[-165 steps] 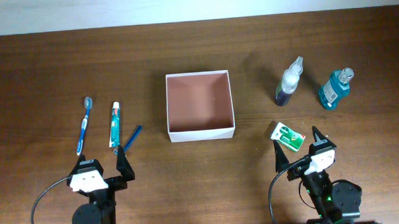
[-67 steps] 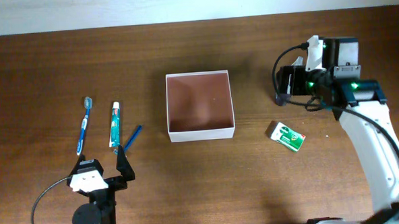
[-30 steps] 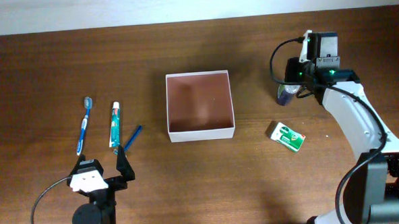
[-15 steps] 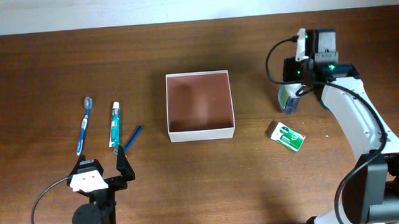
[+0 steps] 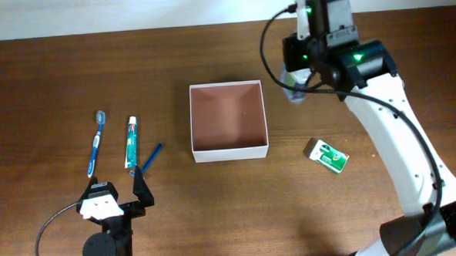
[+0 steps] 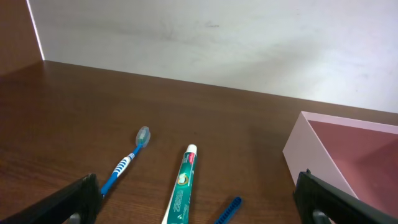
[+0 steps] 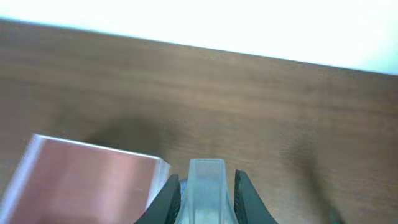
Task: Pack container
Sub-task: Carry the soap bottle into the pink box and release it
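Observation:
Next, my right gripper swings across and down to the container's far toothpaste-side corner (image 5: 203,102) to release the bottle (image 5: 292,91), since that lies to its left in the overhead view.
The container (image 5: 229,152) is a shallow white-walled box with a reddish-brown floor at the table's middle, with nothing in it. My right gripper (image 5: 298,75) hangs just off its far right corner, shut on a clear-capped spray bottle (image 5: 292,91). In the right wrist view the black fingers (image 7: 169,198) clamp the bottle's translucent cap (image 7: 206,186), with the container's corner (image 7: 93,180) at lower left. My left gripper (image 5: 116,188) rests open near the front left edge. Ahead of it lie a blue toothbrush (image 6: 127,162), a toothpaste tube (image 6: 181,186) and a small blue stick (image 6: 229,210).
A green and white packet (image 5: 327,155) lies right of the container, under the right arm's reach. The toothbrush (image 5: 96,141), toothpaste (image 5: 131,141) and blue stick (image 5: 151,157) lie left of the container. The right arm's white link (image 5: 390,136) spans the right side.
My right gripper closed on the spray bottle at the right, lifted it and carried it left to the container's far right corner. The left arm stayed still.

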### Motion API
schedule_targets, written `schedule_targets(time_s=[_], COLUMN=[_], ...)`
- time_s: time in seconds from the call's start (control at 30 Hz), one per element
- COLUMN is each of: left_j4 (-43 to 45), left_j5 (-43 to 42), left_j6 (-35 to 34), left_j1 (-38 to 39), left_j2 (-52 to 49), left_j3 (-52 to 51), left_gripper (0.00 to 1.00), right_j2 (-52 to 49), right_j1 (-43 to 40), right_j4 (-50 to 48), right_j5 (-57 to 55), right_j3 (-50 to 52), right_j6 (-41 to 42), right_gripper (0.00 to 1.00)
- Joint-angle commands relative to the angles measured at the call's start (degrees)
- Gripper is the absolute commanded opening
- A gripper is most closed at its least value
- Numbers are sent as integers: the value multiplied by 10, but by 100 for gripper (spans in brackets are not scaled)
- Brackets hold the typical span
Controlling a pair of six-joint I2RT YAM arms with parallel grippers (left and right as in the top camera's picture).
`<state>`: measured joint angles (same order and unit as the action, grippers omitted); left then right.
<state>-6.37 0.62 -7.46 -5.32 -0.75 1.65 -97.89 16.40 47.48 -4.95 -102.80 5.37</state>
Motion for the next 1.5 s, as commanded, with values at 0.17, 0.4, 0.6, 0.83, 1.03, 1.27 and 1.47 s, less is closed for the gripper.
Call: schedule_targets(time_s=[0.17,0.4,0.6,0.83,1.03,1.27,1.47], left_j4=[1,1,1,1,1,1,1], left_j5=[2,2,2,2,2,2,2], left_j6=[9,9,9,9,9,9,9], left_j1=[-4,-4,-4,-4,-4,-4,-4], left_j2=[0,0,0,0,0,0,0], left_j3=[-3,-3,-3,-3,-3,-3,-3], left_gripper=[99,99,99,100,100,99,99], right_j2=[10,3,-49,-105,-127,-146,-169], right_j1=[96,183,216,220,222,224,231], right_j4=[-1,-9,-39,-76,-118,-122,-133], right_j5=[-116,-244,-256,-217,-173,-162,-162], right_j3=[-31,-31,-31,-31,-31,-31,-31], right_j6=[195,271,274,275,251,251,252], right_gripper=[12,12,12,12,12,12,12])
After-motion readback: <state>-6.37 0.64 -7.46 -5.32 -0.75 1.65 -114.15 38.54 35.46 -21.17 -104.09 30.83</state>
